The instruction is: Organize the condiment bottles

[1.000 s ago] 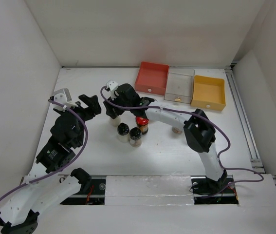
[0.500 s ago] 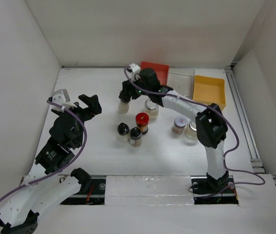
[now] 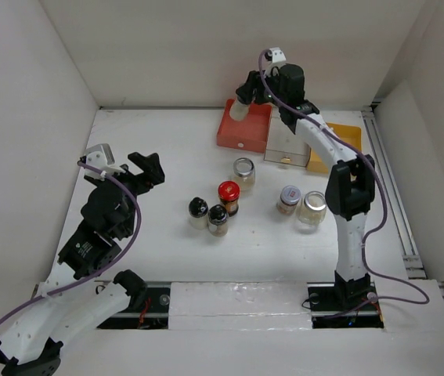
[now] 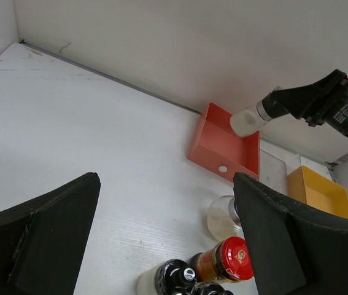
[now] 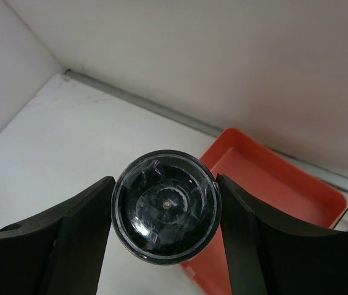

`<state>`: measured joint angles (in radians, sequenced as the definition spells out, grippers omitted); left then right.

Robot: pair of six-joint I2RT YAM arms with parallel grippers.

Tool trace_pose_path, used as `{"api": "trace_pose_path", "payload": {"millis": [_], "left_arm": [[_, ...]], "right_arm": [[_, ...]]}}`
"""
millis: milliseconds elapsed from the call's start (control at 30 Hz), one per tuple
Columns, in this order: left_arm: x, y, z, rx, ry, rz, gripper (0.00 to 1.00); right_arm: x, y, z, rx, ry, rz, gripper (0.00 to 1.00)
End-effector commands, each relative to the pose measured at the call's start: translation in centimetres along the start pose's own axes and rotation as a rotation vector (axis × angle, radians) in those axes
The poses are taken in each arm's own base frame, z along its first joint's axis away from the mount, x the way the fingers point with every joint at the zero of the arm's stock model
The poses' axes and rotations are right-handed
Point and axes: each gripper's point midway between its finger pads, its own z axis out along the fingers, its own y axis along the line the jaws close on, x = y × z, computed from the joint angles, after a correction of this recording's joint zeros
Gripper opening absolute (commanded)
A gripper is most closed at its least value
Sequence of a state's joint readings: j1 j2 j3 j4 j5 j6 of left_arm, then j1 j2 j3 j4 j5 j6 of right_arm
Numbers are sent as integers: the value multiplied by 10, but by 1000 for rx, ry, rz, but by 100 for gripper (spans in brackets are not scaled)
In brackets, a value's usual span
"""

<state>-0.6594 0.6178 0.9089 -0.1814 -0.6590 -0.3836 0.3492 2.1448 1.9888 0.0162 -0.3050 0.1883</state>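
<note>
I should move my right gripper down toward the bottom of the red tray (image 3: 245, 127) (image 5: 240, 173) next and release the black-domed shaker, because the shaker's base is still above the empty tray.
My right gripper (image 3: 247, 97) is shut on a pale shaker bottle (image 3: 240, 110) with a black domed cap (image 5: 166, 214). It holds the bottle in the air over the far left corner of the red tray (image 3: 245, 127). On the table stand two black-domed shakers (image 3: 198, 210) (image 3: 218, 218), a red-lidded jar (image 3: 228, 195) with brown contents, a clear jar (image 3: 243, 170), a silver-lidded jar (image 3: 288, 198) and another clear jar (image 3: 311, 208). My left gripper (image 3: 140, 168) hovers open and holds nothing, left of this group. Its view shows the red-lidded jar (image 4: 229, 260) low between its fingers.
A clear tray (image 3: 288, 138) and a yellow tray (image 3: 335, 148) stand in a row to the right of the red tray, against the back wall. White walls close in the table on the left, back and right.
The right arm has lifted the pale shaker from the table's middle and swung it back and to the right, over the red tray. The left arm has stayed in place.
</note>
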Motion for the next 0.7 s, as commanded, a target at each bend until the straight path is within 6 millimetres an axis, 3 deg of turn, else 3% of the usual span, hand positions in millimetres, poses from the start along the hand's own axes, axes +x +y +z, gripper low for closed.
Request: {"api": "trace_pose_path", "payload": {"millis": [0,33,167,233,267,367,400,633,667], "left_arm": [[-8,-7,0,29,-30,-31,86],[-8,-7,0,29,-30,-31,86],[-8,-8,0,38,-26,-31,86],[-8,-8,0,38,-26,-31,86],[-10,-9,0,41,-32,-37,86],[-7,-10,2,37,-25,-30,86],[-6,-11,2,45,-21,-21,86],[-4,-11,4,42,-15,-15,86],[-4,-11,4,42,-15,-15,86]], "right_arm": [[-50,-3,16,-2,-154,-26,46],[-33,-21,26,36,-125,-22,46],[-29,-34,44,65,-140,-32,46],[-35,-40,48,90,-166,-45,47],[-26,-43,53,92,-155,-42,47],[-31,-51,55,128,-174,-53,47],[-21,-55,59,140,-162,-49,47],[15,-58,76,173,-116,-57,51],[17,-51,79,173,-115,-67,54]]}}
